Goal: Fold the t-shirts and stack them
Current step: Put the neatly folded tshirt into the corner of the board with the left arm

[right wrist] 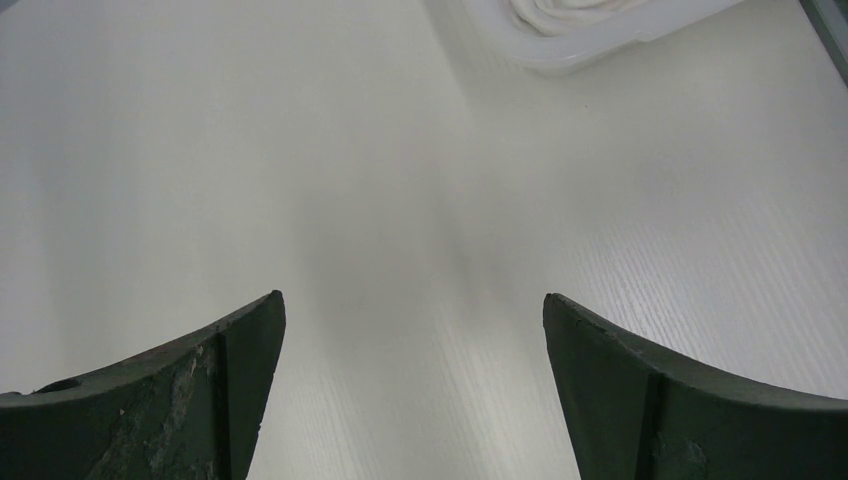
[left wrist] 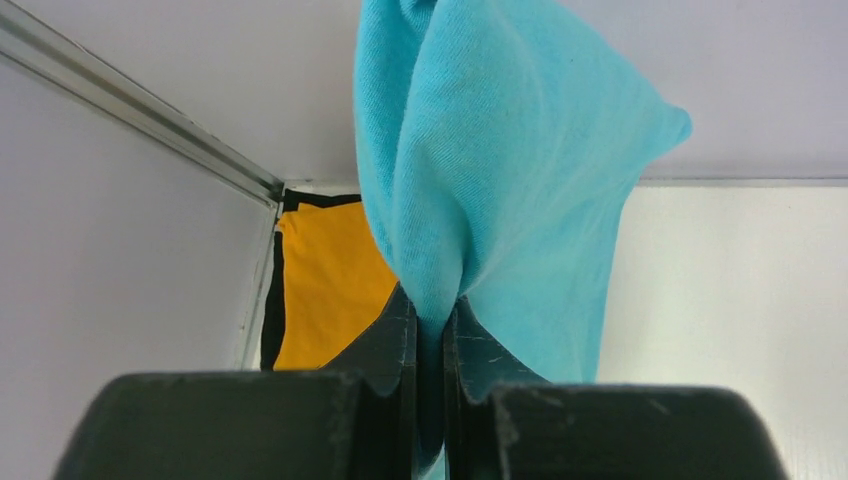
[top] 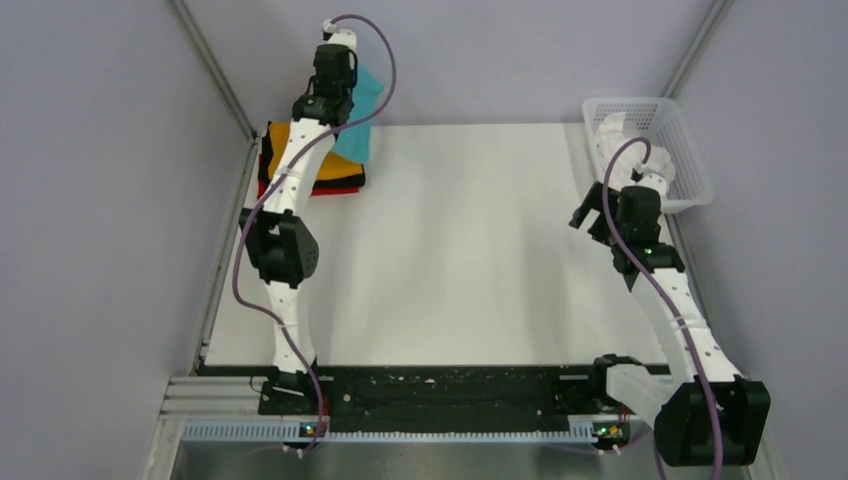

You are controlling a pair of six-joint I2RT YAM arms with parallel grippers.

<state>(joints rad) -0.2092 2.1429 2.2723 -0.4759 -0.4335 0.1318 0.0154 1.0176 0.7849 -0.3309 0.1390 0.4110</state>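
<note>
The teal t-shirt is hanging at the edge of the folded stack. I will move my left gripper to the left in the top view next, then down over the orange t-shirt (left wrist: pixel 332 280).
My left gripper (top: pixel 345 95) is shut on the teal t-shirt (top: pixel 362 125), which hangs from it above the table's far left corner. In the left wrist view the teal t-shirt (left wrist: pixel 500 180) is pinched between the fingers (left wrist: pixel 395 335) and hangs bunched. Below it lies a folded stack with the orange t-shirt (top: pixel 330 165) on top, a black one (top: pixel 268 150) and a red one (top: pixel 335 189) under it; the orange t-shirt also shows in the left wrist view (left wrist: pixel 325 280). My right gripper (top: pixel 590 215) is open and empty above the table's right side (right wrist: pixel 410 310). A white t-shirt (top: pixel 625 135) lies in the basket.
The white lattice basket (top: pixel 690 170) stands at the far right corner; its rim shows in the right wrist view (right wrist: pixel 590 45). The white table (top: pixel 460 250) is walled by grey panels left, right and behind. A black rail runs along the near edge (top: pixel 450 385).
</note>
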